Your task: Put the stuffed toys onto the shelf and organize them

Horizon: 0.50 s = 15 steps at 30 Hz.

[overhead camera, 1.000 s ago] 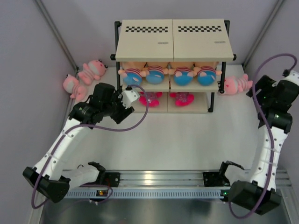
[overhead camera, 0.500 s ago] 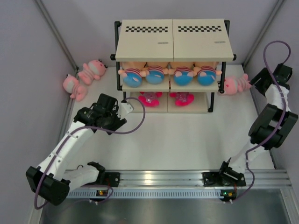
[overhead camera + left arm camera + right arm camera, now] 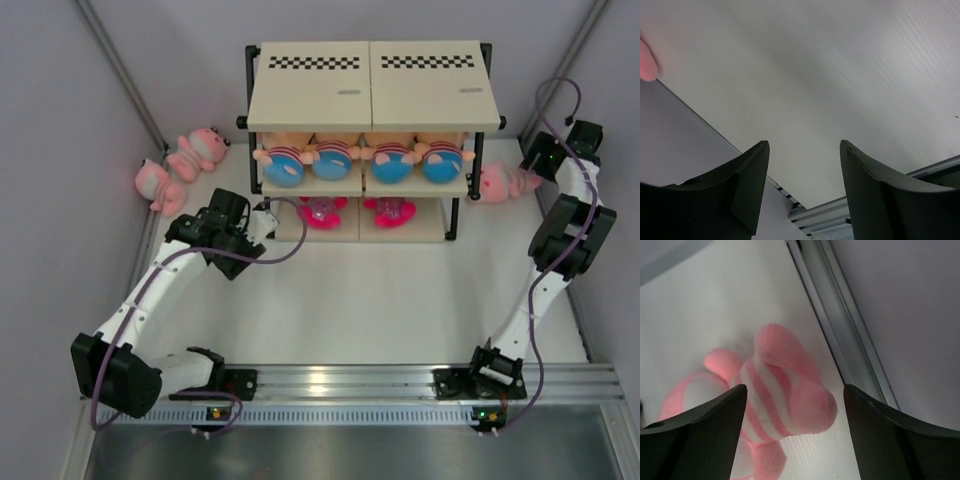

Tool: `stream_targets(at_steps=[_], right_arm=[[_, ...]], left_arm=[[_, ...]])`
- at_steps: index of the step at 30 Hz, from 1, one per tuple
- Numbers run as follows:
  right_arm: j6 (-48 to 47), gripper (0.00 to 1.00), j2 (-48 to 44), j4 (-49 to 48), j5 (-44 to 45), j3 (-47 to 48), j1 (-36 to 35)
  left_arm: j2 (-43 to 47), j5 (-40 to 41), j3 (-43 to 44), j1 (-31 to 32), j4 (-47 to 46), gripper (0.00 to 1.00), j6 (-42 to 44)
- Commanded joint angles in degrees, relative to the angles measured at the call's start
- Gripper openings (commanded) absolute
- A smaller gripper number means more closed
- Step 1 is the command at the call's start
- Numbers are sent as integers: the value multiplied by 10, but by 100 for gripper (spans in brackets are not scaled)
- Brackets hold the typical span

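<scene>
I should ease my right gripper down and slightly toward the shelf (image 3: pixel 372 85) and close on the pink striped animal's end (image 3: pixel 525 181), since it shows below between the open fingers.
The shelf (image 3: pixel 372 85) stands at the back middle. Its middle tier holds a row of dolls (image 3: pixel 360 158) in striped shirts and blue bottoms, and magenta toys (image 3: pixel 388 212) lie on the bottom tier. Two pink striped animals (image 3: pixel 200 150) (image 3: pixel 160 185) lie on the table left of the shelf. A third pink striped animal (image 3: pixel 503 183) (image 3: pixel 782 390) lies to its right. My right gripper (image 3: pixel 535 165) (image 3: pixel 795 386) is open, with this toy's end between its fingers and a gap on one side only. My left gripper (image 3: pixel 265 215) (image 3: pixel 804 142) is open and empty by the shelf's front left post.
The right toy lies close to the metal rail (image 3: pixel 840 335) along the right wall. The left wall's base runs just left of the two pink animals. A metal rail (image 3: pixel 340 385) with the arm bases crosses the near edge.
My right arm has swung down and back to the pink animal right of the shelf. My left gripper has drawn back from the bottom tier and turned leftward.
</scene>
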<state>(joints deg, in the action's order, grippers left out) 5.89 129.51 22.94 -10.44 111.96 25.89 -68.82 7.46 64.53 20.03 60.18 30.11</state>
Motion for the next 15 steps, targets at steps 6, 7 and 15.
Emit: stream_targets(at_steps=[6,7,15], right_arm=[[-19,53,38,32,-64,-7,0],[-17,37,29,19,-72,-22,0],[79,0,-111,-28,-12,-131,3]], left_arm=[[-28,10,33,-3,5,64,-8],[-29,11,33,-3,6,64,-8],[-25,11,41,-3,6,63,-11]])
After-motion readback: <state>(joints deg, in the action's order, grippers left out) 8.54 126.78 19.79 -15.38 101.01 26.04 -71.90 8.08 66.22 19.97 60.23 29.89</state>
